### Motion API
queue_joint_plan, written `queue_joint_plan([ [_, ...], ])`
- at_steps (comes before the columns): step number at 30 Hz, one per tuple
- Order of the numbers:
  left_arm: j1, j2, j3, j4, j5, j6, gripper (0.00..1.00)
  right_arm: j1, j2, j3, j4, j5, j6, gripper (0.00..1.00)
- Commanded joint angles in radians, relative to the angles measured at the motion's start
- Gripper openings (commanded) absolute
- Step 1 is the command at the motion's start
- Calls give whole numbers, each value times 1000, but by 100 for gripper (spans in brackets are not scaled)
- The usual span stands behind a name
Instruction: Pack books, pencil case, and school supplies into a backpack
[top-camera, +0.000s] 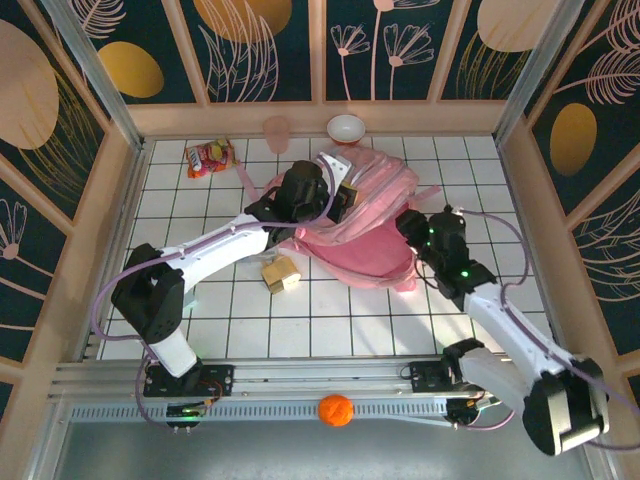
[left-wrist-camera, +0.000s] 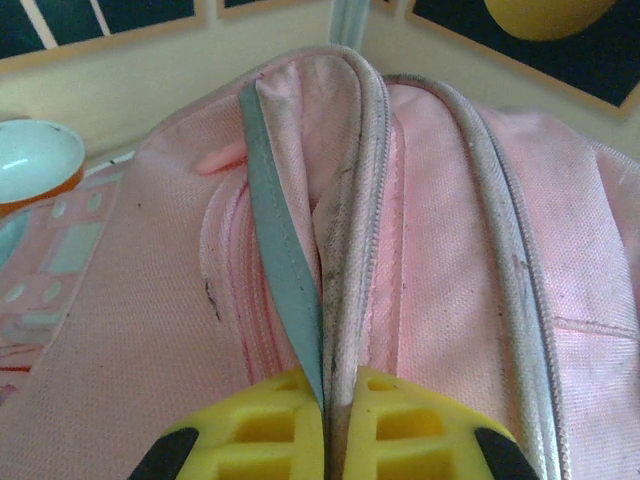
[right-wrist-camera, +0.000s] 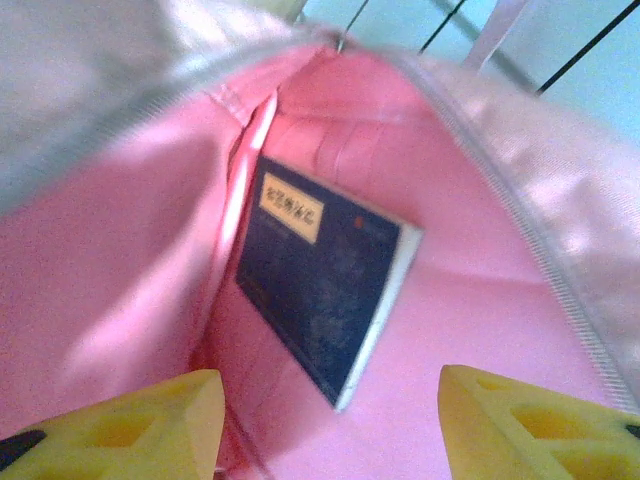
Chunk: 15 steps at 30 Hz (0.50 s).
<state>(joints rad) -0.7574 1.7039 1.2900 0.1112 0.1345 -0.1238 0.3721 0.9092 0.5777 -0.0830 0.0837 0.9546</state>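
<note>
My left gripper is to lower the backpack's pale rim next, back over the backpack's opening, which is below and back from the gripper, and then let go, because the navy book (right-wrist-camera: 320, 290) is inside.
The pink backpack (top-camera: 372, 232) lies in the middle of the tiled table with its mouth held apart. My left gripper (left-wrist-camera: 335, 388) is shut on the backpack's (left-wrist-camera: 450, 250) pale zip rim, together with a grey-teal strip (left-wrist-camera: 280, 240). From the right, my right gripper (top-camera: 412, 224) sits at the bag's mouth. In the right wrist view it (right-wrist-camera: 330, 405) is open, and a navy book (right-wrist-camera: 320, 290) lies loose on the pink lining (right-wrist-camera: 490, 310) ahead of the fingers. A small tan box rests on the table at the bag's front left. The pencil case is out of view.
A red-and-yellow snack packet (top-camera: 209, 157) lies at the back left. A pink cup (top-camera: 276, 132) and a white bowl (top-camera: 346, 128) stand by the back wall. An orange ball (top-camera: 336, 410) sits on the rail in front. Wooden walls enclose the table.
</note>
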Motion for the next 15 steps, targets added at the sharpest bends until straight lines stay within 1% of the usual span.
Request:
queue_joint_plan([
  [1, 5, 3, -30, 108, 100, 117, 0, -7, -101, 70, -275, 137, -126, 59],
  [5, -1, 73, -67, 51, 187, 240, 0, -6, -153, 137, -338, 153, -220, 59],
  [11, -35, 204, -93, -20, 188, 346, 0, -6, -153, 159, -280, 100, -409, 59],
  [15, -70, 286, -103, -65, 148, 407, 0, -6, -153, 156, -231, 53, -500, 59],
])
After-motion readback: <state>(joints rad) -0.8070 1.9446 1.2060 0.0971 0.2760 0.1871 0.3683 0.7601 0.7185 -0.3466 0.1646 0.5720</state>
